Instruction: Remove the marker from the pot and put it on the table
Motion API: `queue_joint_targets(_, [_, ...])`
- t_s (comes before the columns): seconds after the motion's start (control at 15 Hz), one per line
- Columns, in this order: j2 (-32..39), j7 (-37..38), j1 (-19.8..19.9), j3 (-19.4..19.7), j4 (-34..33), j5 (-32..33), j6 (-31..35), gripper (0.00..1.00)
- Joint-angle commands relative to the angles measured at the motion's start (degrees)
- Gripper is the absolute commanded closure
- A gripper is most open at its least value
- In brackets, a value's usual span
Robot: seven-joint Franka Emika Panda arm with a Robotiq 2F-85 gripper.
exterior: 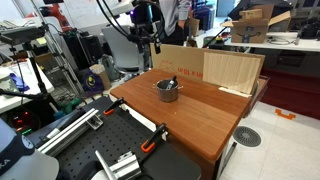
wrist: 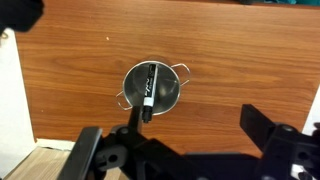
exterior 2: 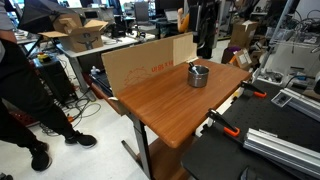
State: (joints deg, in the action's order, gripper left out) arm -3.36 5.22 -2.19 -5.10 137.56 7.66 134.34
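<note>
My gripper shifts down and to the left in the wrist view next and descends around the marker's dark end (exterior: 174, 79) (wrist: 147, 115), since it juts past the pot's rim there.
The small silver pot (wrist: 168, 92) stands on the reddish-brown table (wrist: 235, 60), seen from straight above in the wrist view. The marker (wrist: 149, 88) lies slanted inside it, black body with white print, its dark end over the near rim. My gripper (wrist: 175, 140) is open and empty, high above the pot, with its dark fingers at the lower left and right of that view. In an exterior view the gripper (exterior: 151, 44) hangs well above and behind the pot (exterior: 167, 91) on the table (exterior: 205, 115). The pot (exterior 2: 199, 75) and table (exterior 2: 165, 105) also show in the other exterior view.
A pale plywood board (exterior: 233, 70) and a cardboard sheet (exterior: 180, 58) stand along the table's back edge; the cardboard (exterior 2: 140, 65) shows in both exterior views. Orange-handled black clamps (exterior: 150, 141) (exterior 2: 226, 126) grip the edge of the black platform beside the table. Cluttered desks and metal rails surround it.
</note>
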Motion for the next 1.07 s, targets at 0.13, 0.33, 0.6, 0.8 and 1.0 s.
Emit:
queue_joint_targets(0.13, [8.0,1.1,0.5,2.3,-4.4,3.0,4.0,0.0])
queue_joint_targets(0.33, [11.9,0.8,0.4,3.6,-6.7,3.3,5.0,0.0])
queue_joint_targets(0.6, [16.6,0.2,0.3,4.8,-9.5,3.0,5.7,0.0])
queue_joint_targets(0.8, [19.4,0.0,0.3,5.5,-11.3,2.8,5.8,0.0])
queue_joint_targets(1.0, [22.0,-0.1,0.2,6.0,-13.2,2.8,5.4,0.0])
